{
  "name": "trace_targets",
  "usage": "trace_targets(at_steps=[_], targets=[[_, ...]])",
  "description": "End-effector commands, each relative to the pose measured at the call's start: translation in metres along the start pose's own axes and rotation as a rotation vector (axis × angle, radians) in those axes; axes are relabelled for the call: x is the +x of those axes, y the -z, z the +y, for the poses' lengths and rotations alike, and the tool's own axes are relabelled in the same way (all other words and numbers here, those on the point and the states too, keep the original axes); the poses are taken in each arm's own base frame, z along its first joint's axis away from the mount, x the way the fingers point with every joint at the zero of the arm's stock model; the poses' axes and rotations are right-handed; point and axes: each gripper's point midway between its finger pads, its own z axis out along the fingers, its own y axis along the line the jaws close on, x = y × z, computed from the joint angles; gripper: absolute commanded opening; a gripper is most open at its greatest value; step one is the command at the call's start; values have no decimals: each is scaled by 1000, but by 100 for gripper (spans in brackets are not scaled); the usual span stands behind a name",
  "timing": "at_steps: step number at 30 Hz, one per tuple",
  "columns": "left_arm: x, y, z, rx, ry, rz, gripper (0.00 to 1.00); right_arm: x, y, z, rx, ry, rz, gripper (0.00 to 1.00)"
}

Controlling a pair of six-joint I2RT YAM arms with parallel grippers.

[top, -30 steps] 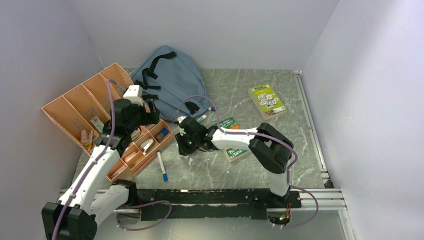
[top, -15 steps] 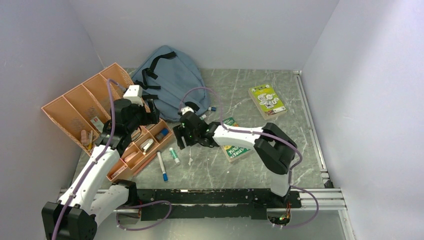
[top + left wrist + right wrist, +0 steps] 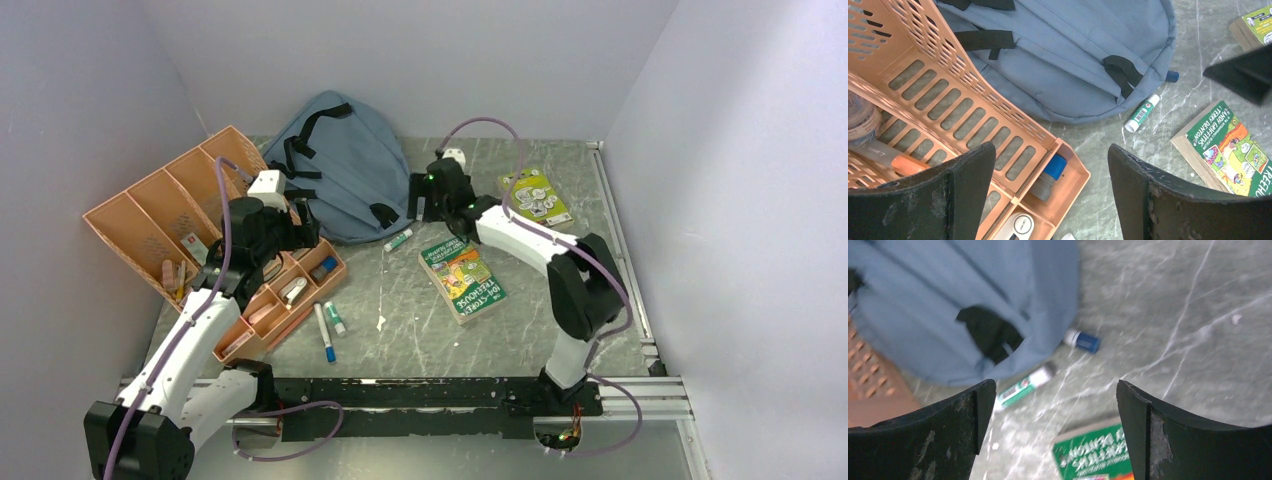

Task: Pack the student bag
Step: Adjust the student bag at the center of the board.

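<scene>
My right gripper moves down toward the left in the top view next, fingers open, onto the bag's side edge [image 3: 400,174] [image 3: 1060,294], since its fabric there lies clear of straps.
The student bag [image 3: 335,165] lies flat at the back of the table, grey-blue with black straps. It also fills the top of the left wrist view [image 3: 1063,50] and the upper left of the right wrist view [image 3: 948,300]. My right gripper [image 3: 420,205] hovers open and empty by the bag's right edge, above a green glue stick [image 3: 1023,387] and a blue-capped marker [image 3: 1083,341]. My left gripper [image 3: 300,235] hangs open and empty over the near corner of the orange tray [image 3: 973,115], just in front of the bag.
A green book [image 3: 462,279] lies mid-table and a yellow-green book [image 3: 535,200] at the back right. A blue-tipped pen [image 3: 324,333] and a second glue stick [image 3: 335,318] lie in front of the tray [image 3: 170,215], which holds small items.
My right gripper opened and let go of a glue stick near the pen, then swung back and right to the bag's right edge. The left arm has stayed put.
</scene>
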Motion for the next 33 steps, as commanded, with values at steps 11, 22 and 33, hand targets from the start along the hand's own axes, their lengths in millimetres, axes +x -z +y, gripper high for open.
trace_targets(at_steps=[11,22,33], targets=[[-11,0,-12,60,-9,-36,87,-22,-108,-15,-136,-37,84,100],[-12,2,-11,55,-8,-42,87,-3,-162,2,-218,-64,176,71],[-13,2,-12,59,-10,-45,87,-94,-106,52,-428,-64,-5,20]])
